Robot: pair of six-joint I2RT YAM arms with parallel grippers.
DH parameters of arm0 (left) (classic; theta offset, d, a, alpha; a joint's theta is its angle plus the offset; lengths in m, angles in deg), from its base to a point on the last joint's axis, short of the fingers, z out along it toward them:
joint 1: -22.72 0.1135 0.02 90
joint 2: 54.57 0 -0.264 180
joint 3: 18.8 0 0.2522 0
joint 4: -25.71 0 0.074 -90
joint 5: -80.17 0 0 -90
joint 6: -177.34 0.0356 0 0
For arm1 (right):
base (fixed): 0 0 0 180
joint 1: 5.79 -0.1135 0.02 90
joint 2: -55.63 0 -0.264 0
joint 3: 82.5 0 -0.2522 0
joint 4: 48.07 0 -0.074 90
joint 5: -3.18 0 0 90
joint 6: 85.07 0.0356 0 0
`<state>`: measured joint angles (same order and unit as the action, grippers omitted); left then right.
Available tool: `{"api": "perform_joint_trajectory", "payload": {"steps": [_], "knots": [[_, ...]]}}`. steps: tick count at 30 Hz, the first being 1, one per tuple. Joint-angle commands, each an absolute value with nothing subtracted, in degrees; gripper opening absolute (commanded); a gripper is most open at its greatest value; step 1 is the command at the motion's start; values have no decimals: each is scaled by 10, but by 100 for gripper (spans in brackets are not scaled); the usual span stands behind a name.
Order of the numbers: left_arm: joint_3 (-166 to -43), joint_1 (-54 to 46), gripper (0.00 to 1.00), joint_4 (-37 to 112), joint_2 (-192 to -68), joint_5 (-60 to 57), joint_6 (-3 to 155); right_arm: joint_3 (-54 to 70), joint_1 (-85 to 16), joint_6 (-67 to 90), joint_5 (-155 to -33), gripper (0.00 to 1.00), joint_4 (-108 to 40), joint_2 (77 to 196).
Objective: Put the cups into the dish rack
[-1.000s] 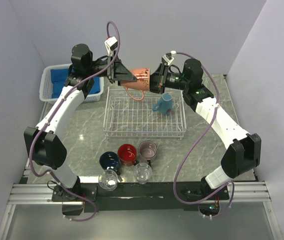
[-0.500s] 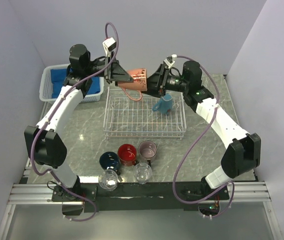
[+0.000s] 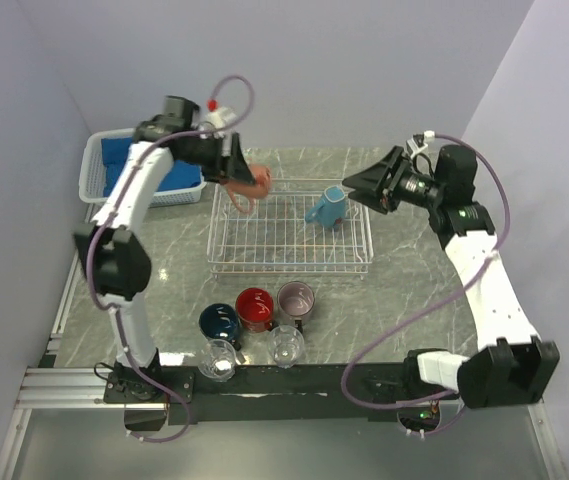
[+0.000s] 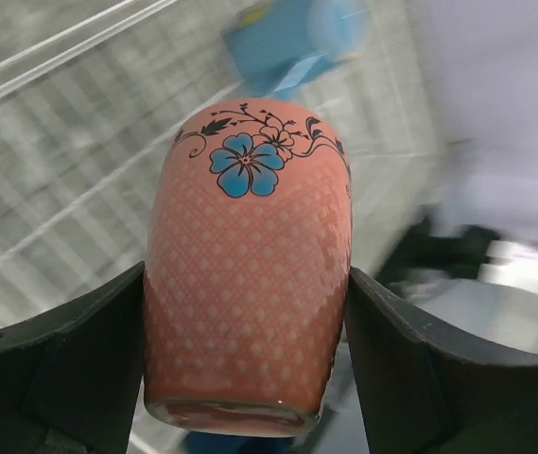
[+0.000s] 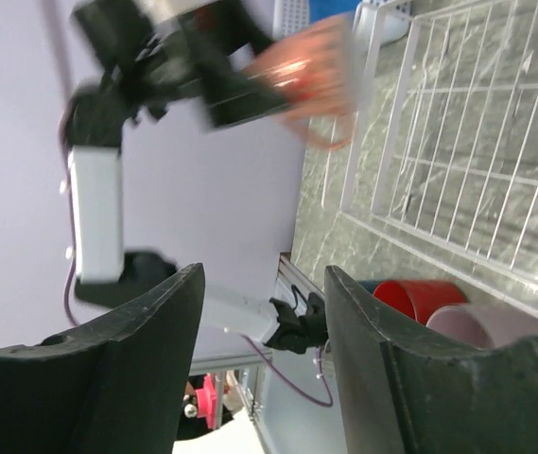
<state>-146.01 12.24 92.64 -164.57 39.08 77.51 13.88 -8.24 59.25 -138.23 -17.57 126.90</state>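
Observation:
The rack is empty next to the light-blue mug, to its left in the top view, so my left gripper will move across next, go down and let go of the salmon-orange mug.
My left gripper is shut on the salmon-orange mug and holds it above the back-left corner of the white wire dish rack. In the left wrist view the mug fills the space between both fingers, with a blue flower print on it. My right gripper is open and empty, off the rack's back-right side. A light-blue mug lies in the rack's back right. The navy, red and mauve cups and two clear glasses stand near the front edge.
A white plastic basket with blue cloth sits at the back left. The right wrist view shows the open gripper, the blurred salmon mug, the rack and the red cup.
Both grippers were at the salmon mug behind the rack. The right gripper has let go and drawn back to the right. The left gripper keeps the mug and has swung it lower, over the rack's back-left corner.

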Motion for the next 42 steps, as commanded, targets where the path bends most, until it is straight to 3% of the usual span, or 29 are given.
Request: {"api": "perform_joint_trajectory", "payload": {"steps": [1,5,17,31,35,38,39,42], "knots": [[-1591,27,1,1058,-1712,136,934,178,-75,604,-1366,61,-190,1209],[-1651,-28,1,1079,-1777,55,964,211,-72,609,-1360,57,-191,1177],[-1619,-110,1,1015,-1832,-81,989,259,-60,615,-1366,52,-198,1122],[-1668,-161,2,932,-1904,-89,971,324,-60,636,-1372,46,-229,1076],[-1669,-162,13,913,-1904,-84,966,328,-60,636,-1373,45,-232,1075],[-1662,-162,30,892,-1905,-83,963,331,-60,638,-1374,45,-237,1075],[-1661,-162,41,889,-1905,-82,962,332,-60,638,-1375,45,-238,1076],[-1655,-162,56,871,-1908,-84,961,332,-60,636,-1377,44,-237,1075]]}}
